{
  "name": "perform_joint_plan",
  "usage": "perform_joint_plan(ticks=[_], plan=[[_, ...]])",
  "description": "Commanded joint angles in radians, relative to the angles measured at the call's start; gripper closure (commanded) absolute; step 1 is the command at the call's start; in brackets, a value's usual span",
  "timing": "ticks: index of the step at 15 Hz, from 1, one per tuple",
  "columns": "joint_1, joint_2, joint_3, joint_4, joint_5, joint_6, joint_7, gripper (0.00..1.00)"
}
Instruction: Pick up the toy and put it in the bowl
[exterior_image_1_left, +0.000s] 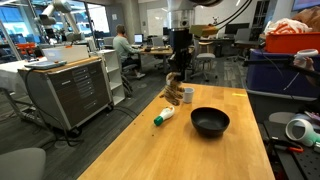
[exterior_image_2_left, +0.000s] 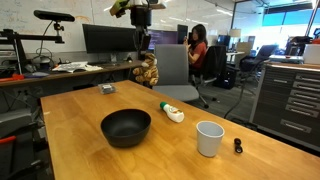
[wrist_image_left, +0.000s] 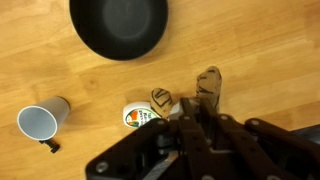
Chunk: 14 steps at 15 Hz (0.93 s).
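Next, my gripper carries the toy (exterior_image_1_left: 174, 92) toward the top of the wrist view, lowers it into the bowl and releases it. This is because the bowl's empty inside lies below my gripper there.
The brown-and-tan toy (exterior_image_1_left: 174, 92) hangs above the wooden table in both exterior views (exterior_image_2_left: 147, 71), held from above. My gripper (exterior_image_1_left: 178, 74) is shut on it, and also shows in an exterior view (exterior_image_2_left: 145, 58). In the wrist view the toy's limbs (wrist_image_left: 210, 84) stick out past the gripper (wrist_image_left: 195, 115). The black bowl (exterior_image_1_left: 210, 123) sits empty on the table, nearer the camera than the toy. It also shows in an exterior view (exterior_image_2_left: 125, 128) and at the top of the wrist view (wrist_image_left: 118, 25).
A white bottle with a green cap (exterior_image_1_left: 163, 116) lies on the table below the toy (exterior_image_2_left: 172, 112) (wrist_image_left: 135, 115). A small white cup (exterior_image_1_left: 188, 95) (exterior_image_2_left: 209, 138) (wrist_image_left: 40, 122) stands nearby. A small black item (exterior_image_2_left: 237, 146) lies beside the cup, and a grey item (exterior_image_2_left: 106, 89) lies near the table's far edge.
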<state>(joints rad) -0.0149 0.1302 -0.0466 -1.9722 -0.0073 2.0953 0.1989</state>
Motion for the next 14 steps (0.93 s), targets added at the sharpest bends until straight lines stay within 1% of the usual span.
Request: perform_joint_plan(ticks=[1, 4, 7, 11, 14], plan=[[-0.007, -0.143, -0.001, -0.098, -0.030, -0.055, -0.042, 0.91], [-0.016, -0.210, -0.003, -0.150, -0.041, -0.082, -0.074, 0.91], [-0.023, -0.244, -0.005, -0.206, -0.032, -0.025, -0.094, 0.93], [-0.030, -0.242, -0.006, -0.274, -0.038, 0.013, -0.102, 0.92], [-0.039, -0.223, -0.008, -0.331, -0.079, 0.078, -0.079, 0.92]])
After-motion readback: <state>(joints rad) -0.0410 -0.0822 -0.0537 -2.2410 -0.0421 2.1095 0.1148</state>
